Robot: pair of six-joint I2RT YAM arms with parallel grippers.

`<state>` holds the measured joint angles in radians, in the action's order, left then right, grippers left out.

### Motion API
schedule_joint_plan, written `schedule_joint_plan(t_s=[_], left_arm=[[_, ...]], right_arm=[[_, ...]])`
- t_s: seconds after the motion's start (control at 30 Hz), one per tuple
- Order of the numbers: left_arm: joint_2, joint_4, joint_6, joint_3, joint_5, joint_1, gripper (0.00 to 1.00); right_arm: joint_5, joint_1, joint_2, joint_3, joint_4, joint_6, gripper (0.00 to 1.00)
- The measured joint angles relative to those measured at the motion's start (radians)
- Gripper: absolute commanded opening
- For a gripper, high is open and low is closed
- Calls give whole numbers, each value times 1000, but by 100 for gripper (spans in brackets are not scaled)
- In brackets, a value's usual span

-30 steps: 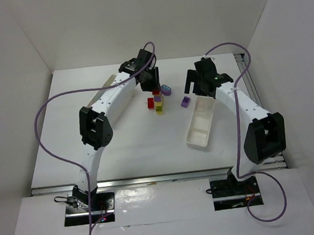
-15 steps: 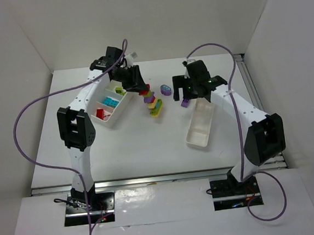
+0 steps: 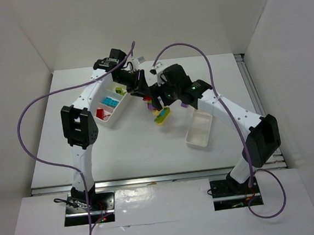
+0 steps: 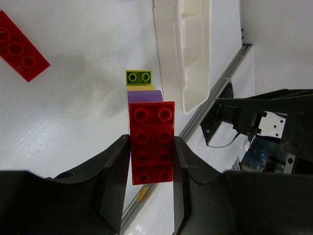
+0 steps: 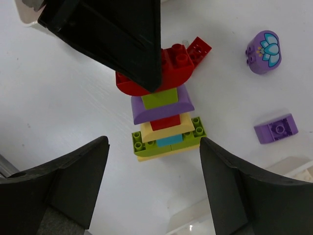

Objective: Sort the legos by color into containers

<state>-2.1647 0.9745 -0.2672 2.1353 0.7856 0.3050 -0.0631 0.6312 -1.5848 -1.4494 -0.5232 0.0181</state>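
The robot should carry the matching red brick in its left gripper next, over the tray section with red bricks to the gripper's left in the top view, and release it.
My left gripper (image 3: 143,91) is shut on the red top brick (image 4: 151,142) of a tilted stack of legos (image 3: 161,114). Under that brick the stack has lime, purple, red, yellow and cyan bricks and a yellow base under more lime bricks (image 5: 166,139). My right gripper (image 3: 162,100) is open and empty. Its fingers (image 5: 83,171) stand apart on either side of the stack's lower end without touching it. In the left wrist view my left gripper (image 4: 151,147) clamps the red brick on both sides.
A loose red brick (image 4: 22,46) lies on the table by the stack. A rounded purple brick (image 5: 264,51) and a small purple brick (image 5: 276,129) lie further right. The left tray (image 3: 122,108) holds cyan, red and lime bricks. The right tray (image 3: 195,141) looks empty.
My left gripper has tilted the once-upright stack and still holds it. My right arm has swung left, from the purple bricks to the stack, with its fingers open.
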Motion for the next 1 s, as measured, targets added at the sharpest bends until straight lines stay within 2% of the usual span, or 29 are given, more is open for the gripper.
schedule_joint_plan(t_s=[0.43,0.87,0.9,1.0], left_arm=[[-2,12,26,-16,80,-2,0],[-2,2,31,-16,102,-12,0],[-2,2,32,-16,102,-13,0],[-2,-6,32,-16,93,-15,0]], right_arm=[[7,16,-108,-30,39,-38,73],[15,33,-121,-29,96,-13,41],[16,33,-121,-28,98,-11,36],[26,33,-121,-13,122,0,28]])
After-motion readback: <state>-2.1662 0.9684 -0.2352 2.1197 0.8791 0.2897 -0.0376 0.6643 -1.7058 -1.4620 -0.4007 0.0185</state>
